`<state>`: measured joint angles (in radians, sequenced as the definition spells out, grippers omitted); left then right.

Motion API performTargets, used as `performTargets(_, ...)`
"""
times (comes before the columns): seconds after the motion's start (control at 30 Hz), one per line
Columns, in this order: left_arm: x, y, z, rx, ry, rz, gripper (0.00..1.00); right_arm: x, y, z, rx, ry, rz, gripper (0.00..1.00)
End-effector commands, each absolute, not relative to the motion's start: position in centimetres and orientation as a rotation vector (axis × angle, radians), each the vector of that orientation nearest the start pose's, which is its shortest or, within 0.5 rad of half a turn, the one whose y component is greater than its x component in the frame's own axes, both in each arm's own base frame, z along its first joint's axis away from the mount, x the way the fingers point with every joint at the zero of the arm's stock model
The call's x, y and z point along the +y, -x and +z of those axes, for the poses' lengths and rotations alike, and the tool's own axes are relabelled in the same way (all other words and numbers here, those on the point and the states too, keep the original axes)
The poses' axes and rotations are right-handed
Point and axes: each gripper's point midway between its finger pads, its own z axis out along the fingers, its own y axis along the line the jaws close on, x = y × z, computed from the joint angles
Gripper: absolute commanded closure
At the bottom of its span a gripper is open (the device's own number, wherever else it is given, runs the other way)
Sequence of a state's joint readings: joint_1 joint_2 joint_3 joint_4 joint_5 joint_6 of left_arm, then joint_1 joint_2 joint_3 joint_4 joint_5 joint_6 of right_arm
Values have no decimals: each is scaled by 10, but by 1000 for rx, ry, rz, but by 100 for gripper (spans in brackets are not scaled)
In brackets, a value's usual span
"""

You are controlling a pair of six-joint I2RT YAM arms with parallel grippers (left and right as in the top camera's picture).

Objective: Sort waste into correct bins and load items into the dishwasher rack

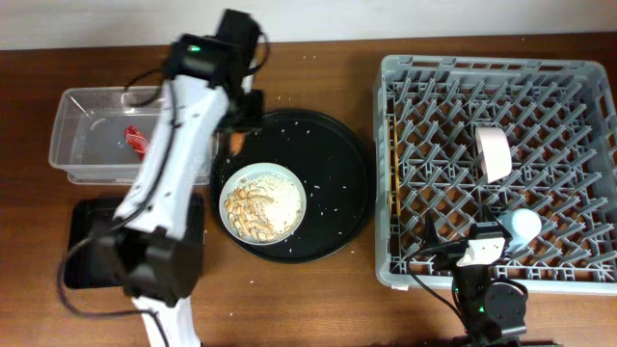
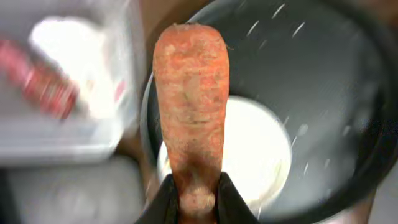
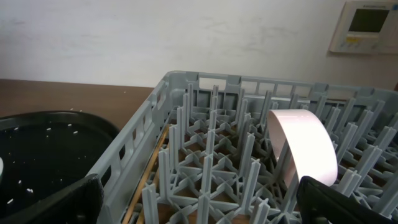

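I need to pull my left gripper back and lower it over the shallow black rectangular tray (image 1: pixel 94 237), because the tray is below and farther back. Then it should let go of the carrot apart from the wrapper (image 1: pixel 138 141).
My left gripper (image 2: pixel 198 198) is shut on the orange carrot piece (image 2: pixel 191 93), holding it over the gap between the clear tub (image 1: pixel 72 145) and the round black tray's left rim; it shows in the overhead view (image 1: pixel 234 143). The red wrapper (image 1: pixel 138 141) lies in the tub, beside a blurred white patch (image 2: pixel 62 37). The white bowl (image 1: pixel 262 202) holds rice and beige scraps. My right gripper (image 3: pixel 205 205) is open and empty over the grey rack's (image 1: pixel 405 77) front part. The pale dish (image 1: pixel 495 152) stands upright between pegs. The small cup (image 1: pixel 523 226) sits near my right gripper. Chopsticks (image 3: pixel 149 168) lie along the rack's left wall.
The large round black tray (image 1: pixel 337 164) carries the bowl and scattered rice grains. The shallow black rectangular tray (image 1: pixel 87 241) lies at the front left, partly under my left arm. A wall runs behind the table.
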<state>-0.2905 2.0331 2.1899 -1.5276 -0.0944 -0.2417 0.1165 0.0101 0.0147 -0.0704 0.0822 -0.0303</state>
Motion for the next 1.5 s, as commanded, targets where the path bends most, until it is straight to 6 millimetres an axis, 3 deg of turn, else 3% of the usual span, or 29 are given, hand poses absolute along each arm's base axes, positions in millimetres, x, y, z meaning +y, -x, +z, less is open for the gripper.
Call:
performTargets(0.0,-67,-380,233,2946,113,83,99,12,-246,158,1639,48,-9,2)
performTargets(0.13,-42,-348,248,2950,187,170,99,12,-246,158,1639,48,-9,2)
performTargets(0.27,9,-289,248,2854,506,461,99,12,-246,158,1639,48,-9,2)
performTargets(0.33,22,-263,230,2804,665,446,99,12,-246,158,1639,48,-9,2)
performTargets(0.47,50,-236,172,2614,1014,349,99,12,-246,158,1639,48,-9,2)
performTargets(0.63,68,-242,108,2490,1208,220,98,12,-246,158,1639,48,-9,2)
performTargets(0.67,69,-244,97,2489,1225,200,91,12,-246,158,1639,48,-9,2)
performTargets(0.7,68,-246,87,2493,1239,173,78,12,-246,158,1639,48,-9,2)
performTargets(0.73,64,-249,77,2507,1258,114,66,12,-246,158,1639,48,-9,2)
performTargets(0.8,58,-256,77,2509,1258,41,67,12,-246,158,1639,48,-9,2)
performTargets(0.87,42,-269,90,2521,1206,-109,62,12,-246,158,1639,48,-9,2)
performTargets(0.93,23,-292,117,2531,1036,-248,53,12,-246,158,1639,48,-9,2)
performTargets(1.03,-20,-320,159,2539,654,-364,52,12,-246,158,1639,48,-9,2)
performTargets(1.1,-63,-328,174,2539,284,-374,51,12,-246,158,1639,48,-10,2)
performTargets(1.13,-94,-326,174,2542,64,-377,51,12,-246,158,1639,48,-9,2)
performTargets(1.2,-135,-316,165,2558,-206,-383,51,12,-246,158,1639,48,-9,2)
performTargets(1.27,-170,-302,137,2614,-415,-308,56,12,-246,158,1639,48,-9,2)
performTargets(1.37,-198,-293,97,2681,-562,-206,60,12,-246,158,1639,48,-10,2)
performTargets(1.47,-210,-287,64,2730,-644,-135,61,12,-246,158,1639,48,-9,2)
